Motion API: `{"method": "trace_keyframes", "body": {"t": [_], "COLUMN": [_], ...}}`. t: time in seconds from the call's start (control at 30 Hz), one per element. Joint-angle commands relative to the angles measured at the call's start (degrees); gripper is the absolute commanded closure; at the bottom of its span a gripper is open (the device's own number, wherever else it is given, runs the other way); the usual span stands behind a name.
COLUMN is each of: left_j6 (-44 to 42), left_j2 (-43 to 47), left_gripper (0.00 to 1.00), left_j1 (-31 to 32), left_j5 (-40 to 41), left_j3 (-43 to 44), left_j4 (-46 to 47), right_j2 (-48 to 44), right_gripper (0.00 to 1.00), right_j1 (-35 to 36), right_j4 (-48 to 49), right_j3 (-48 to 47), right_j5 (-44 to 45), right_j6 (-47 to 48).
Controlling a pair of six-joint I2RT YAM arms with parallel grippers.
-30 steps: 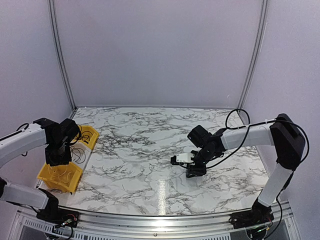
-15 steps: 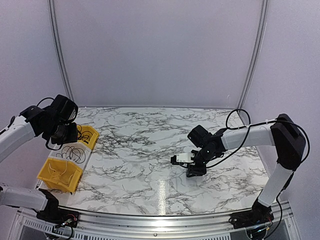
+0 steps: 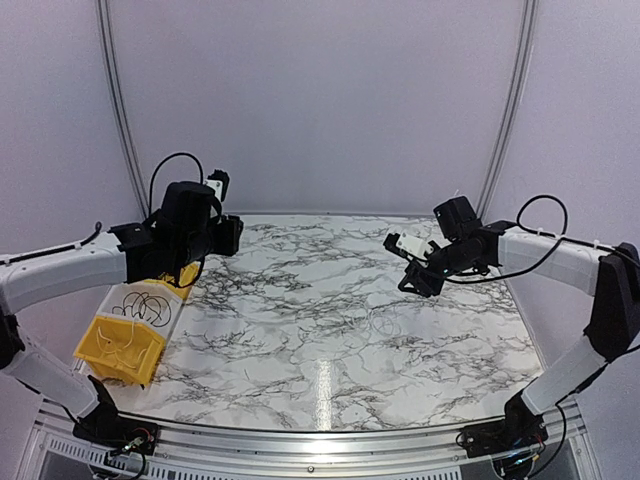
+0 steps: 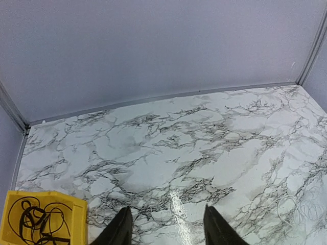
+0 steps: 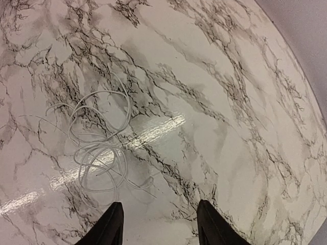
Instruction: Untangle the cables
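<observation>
My right gripper should go down next and close on the pale cable's short end, because that end sticks out from the crossed loops beside the coil.
A thin pale cable (image 5: 97,148) lies in loose loops on the marble table; it shows faintly in the top view (image 3: 385,325) and at the lower right of the left wrist view (image 4: 301,204). Black cables (image 3: 140,300) lie coiled in a yellow bin (image 3: 110,350) at the left; they also show in the left wrist view (image 4: 38,222). My left gripper (image 3: 230,235) (image 4: 166,229) is open and empty, raised near the back left. My right gripper (image 3: 415,283) (image 5: 161,224) is open and empty, held above the table, right of the pale cable.
A second yellow bin (image 3: 185,270) stands behind the first, partly hidden by my left arm. Grey walls close the table at the back and sides, with a metal rail (image 3: 300,435) along the front edge.
My left gripper rose from over the yellow bin and swung toward the back. My right gripper lifted from the table's middle and moved back right; the pale cable lies where it was.
</observation>
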State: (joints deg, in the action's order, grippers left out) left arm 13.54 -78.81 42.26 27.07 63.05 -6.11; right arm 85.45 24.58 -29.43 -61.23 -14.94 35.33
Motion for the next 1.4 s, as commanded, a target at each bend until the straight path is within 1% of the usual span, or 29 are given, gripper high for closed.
{"method": "trace_keyframes", "body": {"t": [0.0, 0.03, 0.07, 0.1, 0.2, 0.27, 0.33, 0.4, 0.5, 0.6, 0.67, 0.73, 0.77, 0.8, 0.87, 0.9, 1.0, 1.13, 1.23, 1.37], "left_j6": [-2.9, -0.7, 0.8, 0.7, -0.1, -2.6, -3.2, -3.2, -4.0, -4.8, -5.0, -5.1, -5.1, -5.3, -7.3, -8.7, -11.0, -9.3, -4.3, 2.9], "left_j2": [-2.6, -2.4, -2.0, -1.7, -1.4, -1.8, -2.0, -1.9, -1.3, -0.9, -0.8, -1.2, -1.5, -2.0, -3.5, -4.4, -7.2, -8.3, -10.7, -14.9], "left_gripper": [0.29, 0.17, 0.13, 0.12, 0.12, 0.16, 0.19, 0.21, 0.21, 0.22, 0.22, 0.22, 0.23, 0.25, 0.28, 0.28, 0.28, 0.27, 0.26, 0.25], "left_j1": [0.4, 0.0, -0.6, -1.2, -2.0, -2.1, -2.1, -2.0, -2.0, -2.0, -2.0, -2.0, -1.9, -1.8, -0.5, 0.4, 4.2, 11.9, 17.3, 21.8], "left_j5": [0.2, 1.0, 0.6, -2.6, -8.2, -14.1, -18.0, -19.3, -18.5, -17.6, -17.8, -18.9, -20.1, -21.4, -21.8, -20.5, -14.2, -12.6, -9.9, -5.2], "left_j3": [-6.3, -7.1, -8.0, -8.9, -10.4, -9.8, -9.5, -9.6, -10.0, -10.1, -10.1, -9.9, -9.8, -9.6, -9.4, -9.4, -9.6, -8.1, -7.1, -7.0], "left_j4": [18.4, 18.4, 18.5, 18.8, 19.9, 19.8, 19.8, 19.8, 20.0, 20.0, 20.1, 20.2, 20.2, 20.3, 20.3, 20.3, 21.4, 23.6, 27.7, 39.0], "right_j2": [2.7, 3.5, 4.0, 4.3, 5.5, 7.6, 9.7, 11.4, 13.7, 15.2, 15.4, 15.4, 15.4, 15.3, 15.1, 14.6, 11.1, 2.5, -3.6, -6.2], "right_gripper": [0.50, 0.49, 0.49, 0.48, 0.47, 0.47, 0.47, 0.47, 0.47, 0.47, 0.49, 0.53, 0.59, 0.67, 0.93, 1.00, 1.00, 1.00, 1.00, 1.00], "right_j1": [-0.2, -0.1, 0.1, 0.3, 1.1, 1.5, 2.0, 2.3, 2.9, 3.5, 3.9, 4.3, 4.4, 4.5, 4.7, 4.7, 4.9, 5.2, 5.7, 7.3], "right_j4": [-2.4, -2.9, -3.2, -3.1, -0.9, -1.1, -0.9, 0.1, 1.0, 2.5, 3.9, 5.5, 6.2, 6.5, 6.7, 6.4, 2.3, -6.7, -9.3, -11.5], "right_j3": [0.6, 0.2, 0.1, 0.2, 0.5, -0.3, -0.9, -0.9, -1.3, -1.9, -2.0, -2.0, -2.0, -2.2, -2.7, -3.0, -4.9, -9.2, -11.0, -12.9], "right_j5": [-1.2, -1.4, -1.9, -2.2, -0.1, 1.7, 3.7, 5.6, 7.1, 8.1, 7.5, 7.0, 6.4, 5.7, 4.5, 4.1, 1.2, -5.8, -10.1, -9.5], "right_j6": [0.2, 0.6, 1.6, 2.7, 4.0, 5.5, 7.1, 9.1, 11.2, 11.2, 10.8, 10.2, 10.1, 10.1, 10.4, 10.4, 9.6, 7.6, 6.2, 5.9]}}
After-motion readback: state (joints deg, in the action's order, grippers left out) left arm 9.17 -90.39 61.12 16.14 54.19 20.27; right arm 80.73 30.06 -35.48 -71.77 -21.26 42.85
